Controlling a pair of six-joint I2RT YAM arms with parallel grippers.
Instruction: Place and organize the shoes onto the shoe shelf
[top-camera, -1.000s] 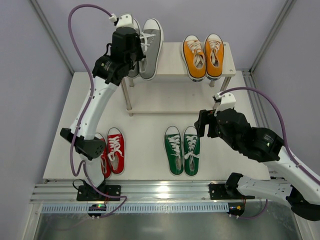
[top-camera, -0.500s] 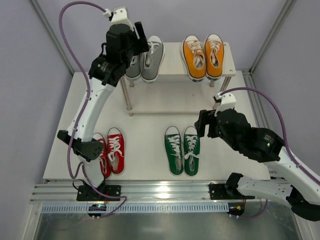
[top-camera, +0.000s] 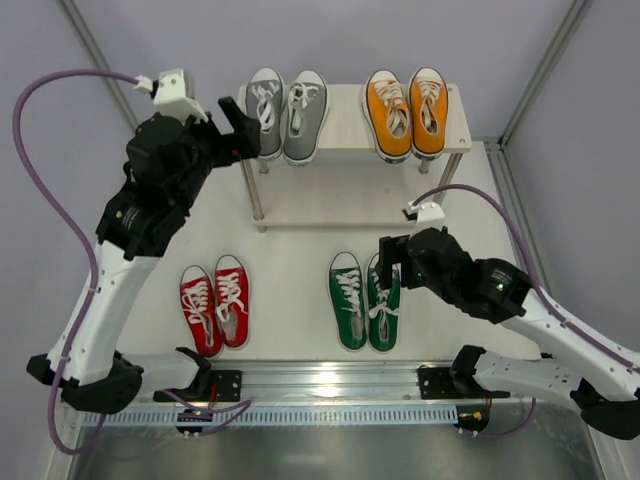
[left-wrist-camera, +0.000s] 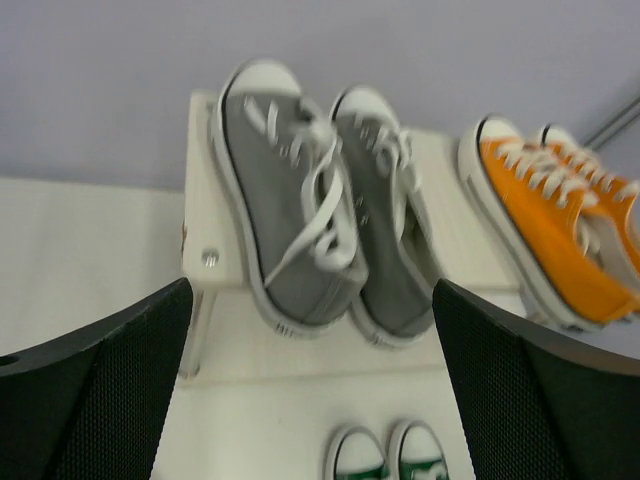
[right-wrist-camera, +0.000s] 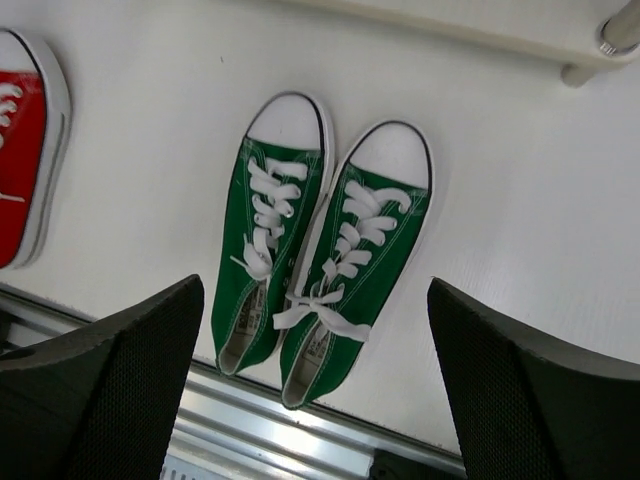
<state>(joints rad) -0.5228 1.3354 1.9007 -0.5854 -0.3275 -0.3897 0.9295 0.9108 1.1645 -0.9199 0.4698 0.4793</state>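
Observation:
My right gripper is above the inner sides of the green pair (top-camera: 365, 298) (right-wrist-camera: 295, 286), which lie at an angle between its fingers. It needs to turn in line and go down over them next.
The grey shoes (top-camera: 285, 115) stand side by side on the left of the shoe shelf's (top-camera: 345, 135) top board, the orange pair (top-camera: 405, 110) on its right. On the table, the red pair (top-camera: 215, 305) lies front left and the green pair (top-camera: 365, 298) front middle. My left gripper (top-camera: 232, 133) hangs open just left of the grey pair, holding nothing. In the left wrist view the grey shoes (left-wrist-camera: 330, 215) lie beyond the open gripper (left-wrist-camera: 315, 400). My right gripper (top-camera: 395, 258) is open above the green shoes (right-wrist-camera: 320, 260), which lie between its fingers (right-wrist-camera: 110, 390) from above.
The shelf's lower board (top-camera: 340, 200) shows bare under the top one, with thin metal legs (top-camera: 255, 195) at its corners. An aluminium rail (top-camera: 320, 385) runs along the table's near edge. Grey walls and frame posts close in the back and sides.
The left gripper let go of the grey pair on the top board, opened wide and drew back to the left. The right gripper shifted left over the green shoes and opened wider.

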